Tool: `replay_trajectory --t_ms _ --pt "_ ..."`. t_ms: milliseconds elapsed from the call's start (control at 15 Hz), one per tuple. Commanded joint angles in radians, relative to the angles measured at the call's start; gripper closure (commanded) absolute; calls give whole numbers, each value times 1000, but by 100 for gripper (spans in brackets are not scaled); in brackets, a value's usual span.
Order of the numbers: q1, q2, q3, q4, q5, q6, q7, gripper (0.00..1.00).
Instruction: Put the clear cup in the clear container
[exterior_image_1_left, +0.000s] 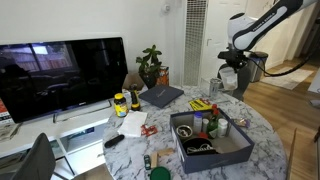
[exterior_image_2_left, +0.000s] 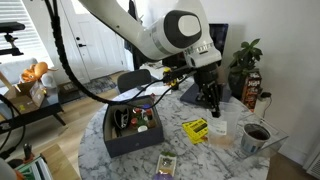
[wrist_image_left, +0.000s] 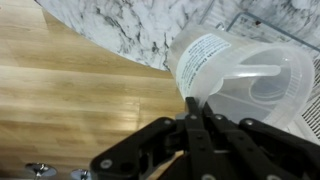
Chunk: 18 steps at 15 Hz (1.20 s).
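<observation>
The clear container's open top is below my gripper and to its right in the wrist view, so I need to shift that way, lower the cup inside and release.
In the wrist view my gripper (wrist_image_left: 197, 105) is shut on the rim of the clear cup (wrist_image_left: 210, 60). The cup is see-through with a printed label and hangs tilted over the marble table's edge (wrist_image_left: 120, 30), with wooden floor below. In both exterior views the gripper (exterior_image_1_left: 236, 70) (exterior_image_2_left: 208, 108) hangs near the table's edge; the cup shows plainly there. The clear container (exterior_image_2_left: 255, 138) stands on the table beside the gripper, near the rim, with something dark showing through it.
A big dark grey box (exterior_image_1_left: 212, 148) (exterior_image_2_left: 130, 135) full of small items sits mid-table. A yellow packet (exterior_image_2_left: 196, 128) and a small white cup (exterior_image_2_left: 220, 130) lie near the gripper. A yellow-labelled jar (exterior_image_1_left: 120, 103), the box's lid (exterior_image_1_left: 162, 96), a plant (exterior_image_1_left: 150, 65) and a TV (exterior_image_1_left: 60, 75) are further off.
</observation>
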Motion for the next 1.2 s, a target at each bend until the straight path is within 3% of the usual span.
replay_trajectory --t_ms 0,533,1133 --pt "-38 27 38 51 53 11 27 99" --pt "-47 164 50 211 125 12 53 99" --pt "-70 256 40 287 181 -18 48 99"
